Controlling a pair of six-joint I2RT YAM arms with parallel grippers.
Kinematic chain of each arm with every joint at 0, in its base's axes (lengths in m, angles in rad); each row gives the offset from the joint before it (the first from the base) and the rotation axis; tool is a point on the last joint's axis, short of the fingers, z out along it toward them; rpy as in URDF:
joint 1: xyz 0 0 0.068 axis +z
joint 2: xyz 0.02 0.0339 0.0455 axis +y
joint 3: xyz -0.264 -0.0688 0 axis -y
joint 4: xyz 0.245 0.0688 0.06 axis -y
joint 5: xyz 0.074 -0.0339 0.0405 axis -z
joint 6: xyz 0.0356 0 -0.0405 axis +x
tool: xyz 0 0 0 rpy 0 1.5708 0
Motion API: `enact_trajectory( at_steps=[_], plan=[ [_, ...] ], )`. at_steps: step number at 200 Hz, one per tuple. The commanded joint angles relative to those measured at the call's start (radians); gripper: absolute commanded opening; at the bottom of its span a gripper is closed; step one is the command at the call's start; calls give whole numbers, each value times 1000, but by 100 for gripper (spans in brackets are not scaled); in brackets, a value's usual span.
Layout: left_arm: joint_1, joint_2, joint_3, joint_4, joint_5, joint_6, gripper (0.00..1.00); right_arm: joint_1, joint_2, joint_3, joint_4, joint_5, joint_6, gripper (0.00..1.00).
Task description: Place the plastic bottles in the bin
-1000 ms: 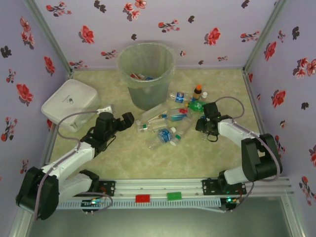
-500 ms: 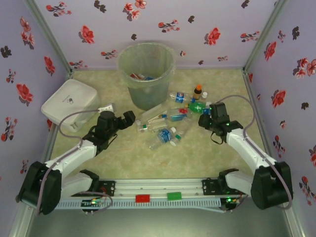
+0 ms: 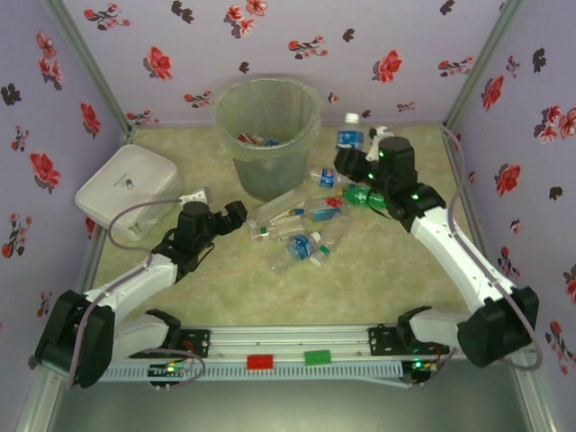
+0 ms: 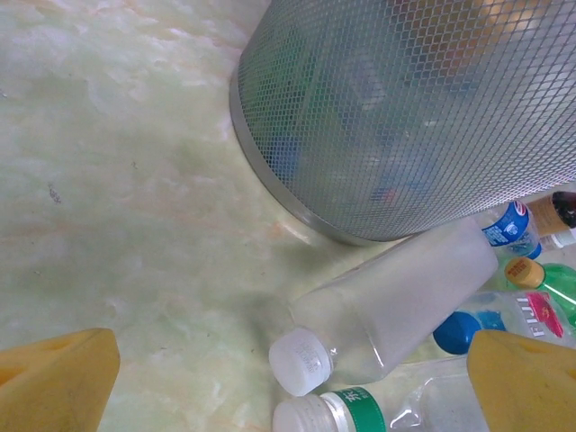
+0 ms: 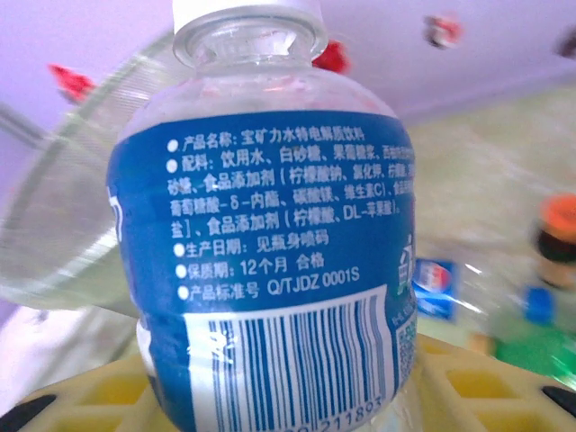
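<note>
I will next lift my right gripper across the bin's rim and over the bin's opening [image 3: 270, 115] to let go of the clear plastic bottle, because my gripper still holds the bottle outside the bin.
My right gripper [image 3: 354, 155] is raised above the table, to the right of the bin [image 3: 265, 135], and is shut on a clear plastic bottle with a blue label [image 3: 349, 137]. In the right wrist view that bottle [image 5: 270, 270] stands upright between the yellow pads [image 5: 81, 396], with the bin's rim [image 5: 63, 225] behind it on the left. My left gripper [image 3: 236, 214] sits low and open at the left end of the bottle pile [image 3: 306, 229]. Between its fingertips [image 4: 54, 382] lies a frosted white-capped bottle [image 4: 405, 297], with a green-labelled bottle [image 4: 351, 416] beside it. Several bottles lie inside the bin.
A white rounded-square container [image 3: 126, 187] sits at the left. The bin's mesh wall [image 4: 405, 117] stands close ahead of the left gripper. A green bottle [image 3: 360, 194] lies under the right arm. A brown orange-capped vial [image 5: 558, 238] stands on the table behind the held bottle.
The right arm has lifted a blue-labelled bottle off the table and carried it up and back toward the bin. The left gripper has barely moved.
</note>
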Motion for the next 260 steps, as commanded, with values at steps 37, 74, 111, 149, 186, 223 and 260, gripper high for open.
enact_trajectory(
  at_steps=[37,74,111,149,186,223,260],
  plan=[
    [10,-30,-40,11,2,35,100,114,267,343,128,-46,-39,40],
    [11,-78,-91,1,3,42,100,163,401,517,127,-37,-60,41],
    [11,-99,-110,-15,5,55,100,168,558,681,97,-8,-64,40],
    [10,-118,-116,-32,7,68,100,169,701,832,6,34,-79,46],
    [11,-133,-121,-37,7,67,100,180,786,987,-72,49,-104,83],
    [11,-128,-116,-35,8,76,100,189,752,998,-54,61,-132,100],
    [10,-126,-96,-25,37,87,100,195,628,870,-58,57,-168,99]
  ],
)
